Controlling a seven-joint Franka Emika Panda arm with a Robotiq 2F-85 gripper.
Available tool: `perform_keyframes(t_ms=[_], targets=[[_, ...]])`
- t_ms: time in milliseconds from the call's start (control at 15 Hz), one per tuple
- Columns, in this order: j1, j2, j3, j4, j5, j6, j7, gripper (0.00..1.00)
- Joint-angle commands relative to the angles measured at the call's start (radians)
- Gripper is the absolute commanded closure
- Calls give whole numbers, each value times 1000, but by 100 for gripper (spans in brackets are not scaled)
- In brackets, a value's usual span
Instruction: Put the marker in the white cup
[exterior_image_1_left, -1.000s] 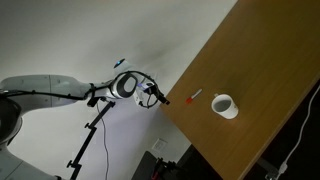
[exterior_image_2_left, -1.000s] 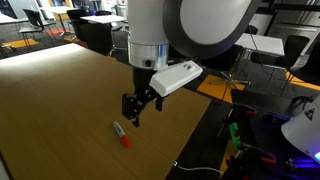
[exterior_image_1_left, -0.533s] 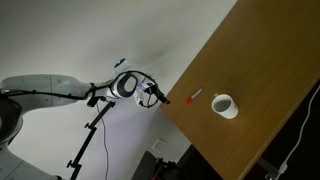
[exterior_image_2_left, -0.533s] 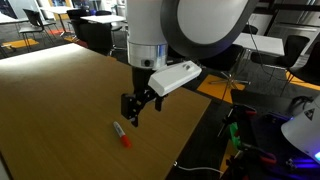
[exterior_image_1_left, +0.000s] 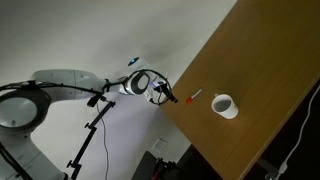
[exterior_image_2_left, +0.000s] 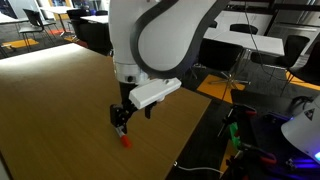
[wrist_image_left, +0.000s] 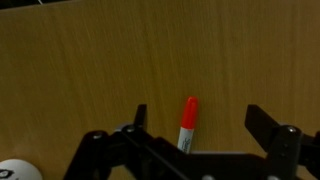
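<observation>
I need to move my gripper down and outward next, past the red-orange cap to the marker's pale body, because my open fingers are still above it and short of it.
The marker, pale with a red-orange cap, lies on the wooden table. In the wrist view it sits between the two dark fingers of my open gripper, a little right of the middle. In both exterior views the gripper hangs low over the table near its edge. The marker's red end shows just past the fingers, and it lies beside the gripper in an exterior view. The white cup stands a short way beyond the marker. Its rim shows at the lower left of the wrist view.
The table edge drops off close to the gripper. Beyond it are a dark floor with cables, office chairs and desks. A black stand is below the arm, off the table.
The arm has swung over and down toward the marker. The open gripper still hangs above it, but closer than before.
</observation>
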Motion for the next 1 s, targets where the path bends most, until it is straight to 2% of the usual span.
perform_keyframes(t_ms=[0,533,933], targets=[[55,107,-62,116,-26,21,43,0],[134,246,-163,241,-45,85,121,0],[155,331,-192,310,-39,98,170,0]])
